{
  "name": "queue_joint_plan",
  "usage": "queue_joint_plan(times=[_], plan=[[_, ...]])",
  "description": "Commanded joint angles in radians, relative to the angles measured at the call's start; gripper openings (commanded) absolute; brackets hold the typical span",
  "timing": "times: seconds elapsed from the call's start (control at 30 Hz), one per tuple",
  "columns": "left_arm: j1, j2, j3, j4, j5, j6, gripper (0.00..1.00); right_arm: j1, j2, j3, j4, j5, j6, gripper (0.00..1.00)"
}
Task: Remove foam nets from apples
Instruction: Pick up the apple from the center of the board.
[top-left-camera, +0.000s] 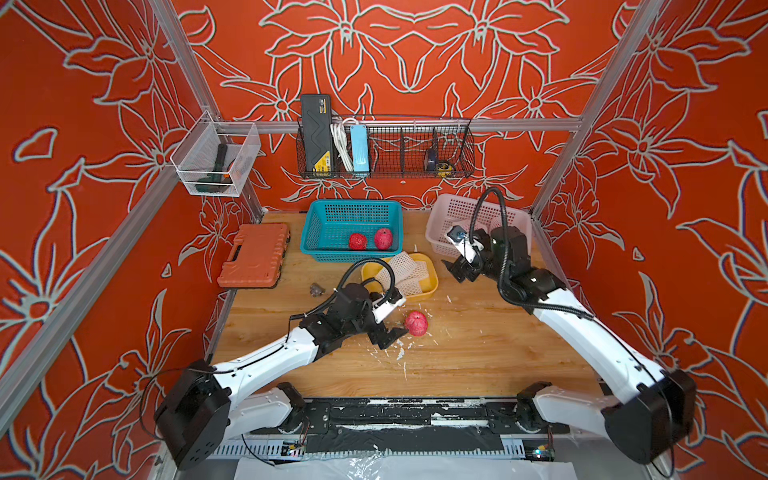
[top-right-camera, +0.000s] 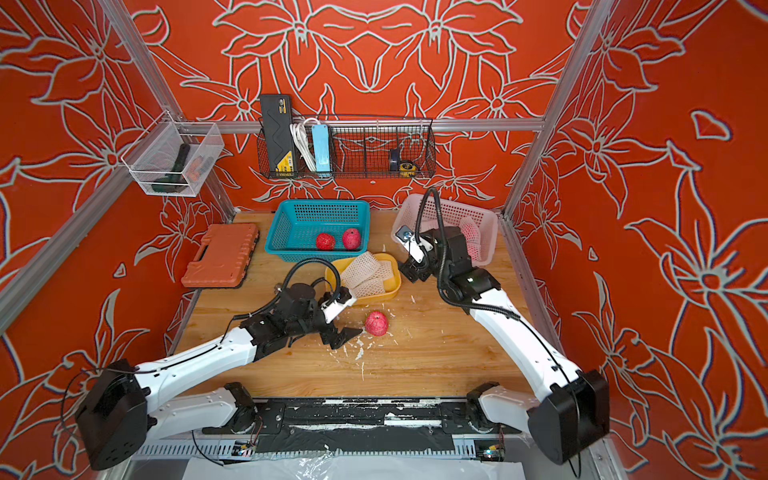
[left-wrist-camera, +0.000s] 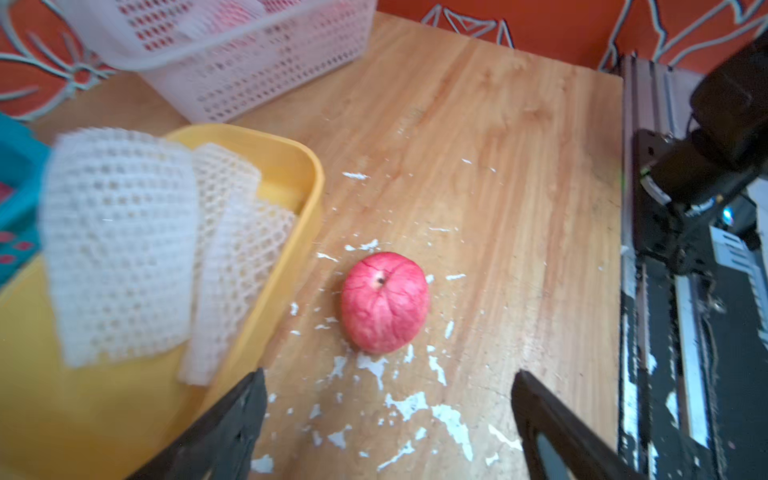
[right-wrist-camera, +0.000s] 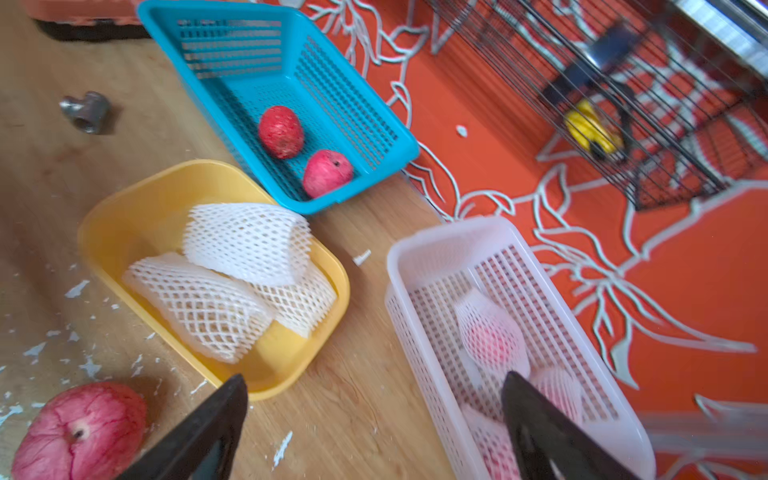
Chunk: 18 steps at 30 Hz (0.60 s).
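Note:
The bare apple (top-left-camera: 416, 323) (left-wrist-camera: 385, 302) lies below and just ahead. My left gripper reaches forward and down next until its open fingers are on either side of its round sides.
A bare red-pink apple (top-left-camera: 416, 323) (left-wrist-camera: 384, 302) (right-wrist-camera: 79, 432) lies on the wooden table among white scuffs. My left gripper (top-left-camera: 392, 336) (left-wrist-camera: 389, 371) stands open just short of it, with nothing between its fingers. Two more bare apples (top-left-camera: 357, 241) (top-left-camera: 383, 238) lie in the blue basket (top-left-camera: 328, 216). Three empty foam nets (top-left-camera: 405, 272) (right-wrist-camera: 245, 245) are piled in the yellow tray (top-left-camera: 432, 278). Apples still in nets (right-wrist-camera: 490, 336) (top-right-camera: 471, 239) lie in the white basket (top-left-camera: 440, 224). My right gripper (top-left-camera: 455, 270) (right-wrist-camera: 375, 375) is open and empty above the table between the tray and the white basket.
An orange tool case (top-left-camera: 254, 255) lies at the back left, with a small metal pipe fitting (top-left-camera: 317, 289) in front of it. White worn patches mark the table's middle. A wire shelf (top-left-camera: 386, 151) hangs on the back wall.

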Motion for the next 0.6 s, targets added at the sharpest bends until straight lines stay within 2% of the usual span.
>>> queue_joint_plan(times=[0.0,0.17,0.33,0.53,0.57], plan=[[-0.027,0.080,0.011,0.044,0.027,0.025,0.95,-0.008,-0.067,-0.059,-0.047,0.071,0.087,0.98],[-0.028,0.250,0.102,0.041,0.041,0.058,0.97,-0.015,-0.134,-0.113,-0.078,0.082,0.107,0.98],[-0.028,0.411,0.200,0.014,0.078,0.093,0.97,-0.020,-0.180,-0.165,-0.039,0.028,0.075,0.98],[-0.030,0.535,0.283,0.019,0.093,0.082,0.97,-0.026,-0.148,-0.175,-0.010,-0.005,0.061,0.98],[-0.030,0.554,0.297,0.015,0.085,0.080,0.95,-0.027,-0.136,-0.175,-0.004,-0.007,0.060,0.98]])
